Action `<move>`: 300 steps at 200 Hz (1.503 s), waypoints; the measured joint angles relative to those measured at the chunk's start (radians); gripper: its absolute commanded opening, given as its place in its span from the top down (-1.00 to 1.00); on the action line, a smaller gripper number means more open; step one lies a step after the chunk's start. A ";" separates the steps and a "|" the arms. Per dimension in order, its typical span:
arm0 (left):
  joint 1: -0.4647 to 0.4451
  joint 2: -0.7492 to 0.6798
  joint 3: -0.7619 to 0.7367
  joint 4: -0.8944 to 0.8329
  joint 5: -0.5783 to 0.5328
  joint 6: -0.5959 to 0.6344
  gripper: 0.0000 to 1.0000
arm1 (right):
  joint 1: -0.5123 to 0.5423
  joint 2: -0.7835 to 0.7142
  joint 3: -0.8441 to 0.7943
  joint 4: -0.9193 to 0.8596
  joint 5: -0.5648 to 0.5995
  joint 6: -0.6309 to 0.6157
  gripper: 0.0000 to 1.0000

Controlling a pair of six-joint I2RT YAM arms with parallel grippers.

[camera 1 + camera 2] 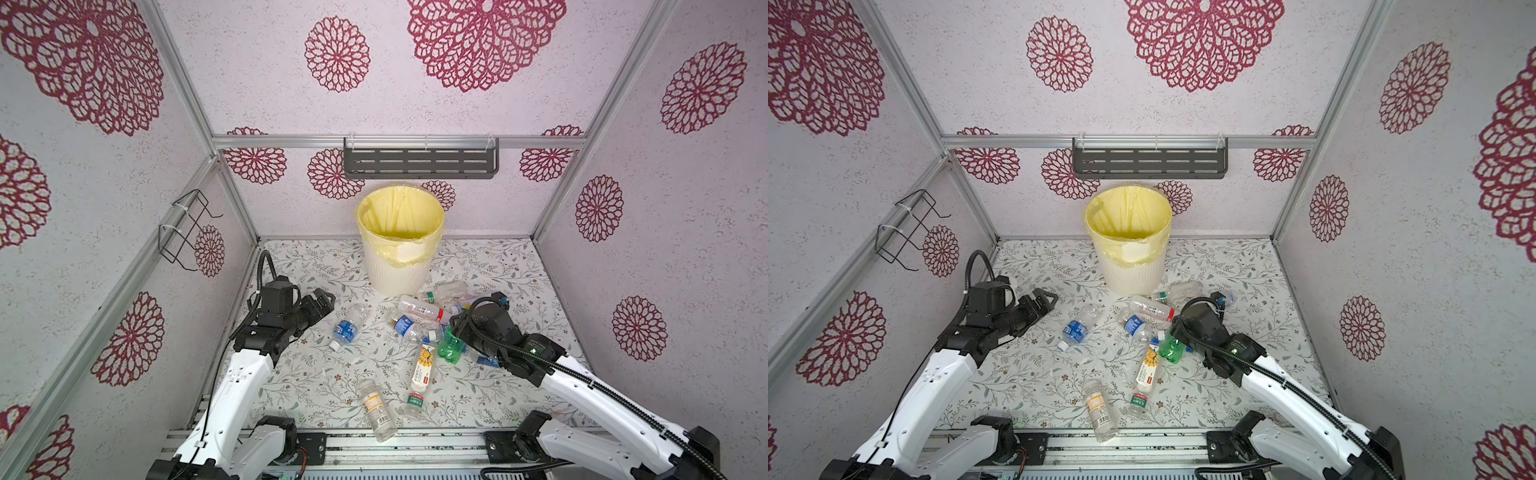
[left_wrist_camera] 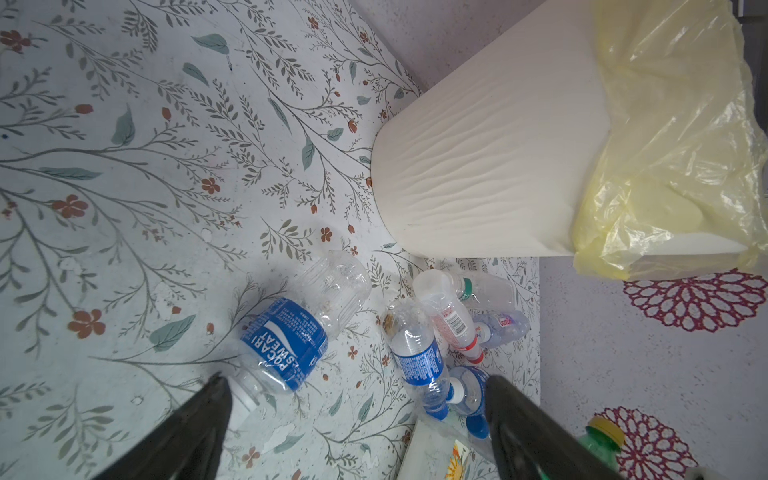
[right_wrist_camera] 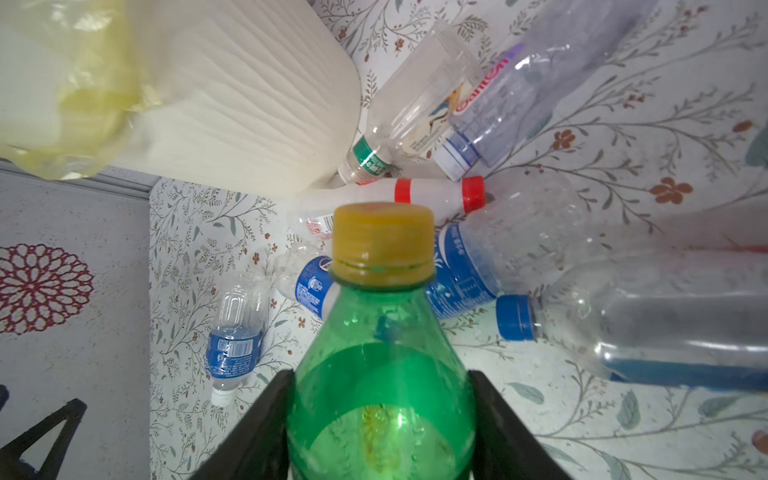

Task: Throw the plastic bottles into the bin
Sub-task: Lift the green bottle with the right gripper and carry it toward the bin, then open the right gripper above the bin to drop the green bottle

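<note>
My right gripper should next lift the green bottle up and outward over the bin's opening (image 1: 400, 214) to let go of it, because the bin's yellow-lined rim is higher than the green bottle.
The cream ribbed bin (image 1: 399, 270) with its yellow liner stands at the back centre. Several plastic bottles lie in front of it. My right gripper (image 3: 380, 374) is shut on a green bottle (image 3: 380, 332) with a yellow cap, which shows under my right wrist (image 1: 484, 318) in both top views (image 1: 451, 349) (image 1: 1170, 348). My left gripper (image 1: 328, 299) (image 2: 355, 386) hangs open and empty, left of a blue-labelled bottle (image 1: 347, 328) (image 2: 291, 345). A red-capped bottle (image 1: 424, 309) and a sunflower-labelled one (image 1: 424, 365) lie close to the green one.
Two more bottles (image 1: 376, 409) (image 1: 414, 401) lie near the front rail (image 1: 395, 446). A grey shelf (image 1: 419, 162) hangs on the back wall above the bin. A wire rack (image 1: 187, 230) sticks out of the left wall. Patterned walls close in three sides.
</note>
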 measured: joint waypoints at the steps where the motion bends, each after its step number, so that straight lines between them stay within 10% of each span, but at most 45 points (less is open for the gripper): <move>1: 0.000 -0.001 0.000 -0.001 -0.001 0.001 -0.95 | -0.003 0.003 0.004 0.002 -0.004 -0.002 -0.14; 216: 0.007 0.002 0.000 -0.038 -0.031 -0.021 -0.95 | -0.139 0.375 0.671 0.119 -0.149 -0.246 -0.12; 300: 0.009 -0.003 0.000 -0.041 -0.031 -0.014 -0.95 | -0.139 0.320 0.637 0.175 -0.177 -0.253 -0.13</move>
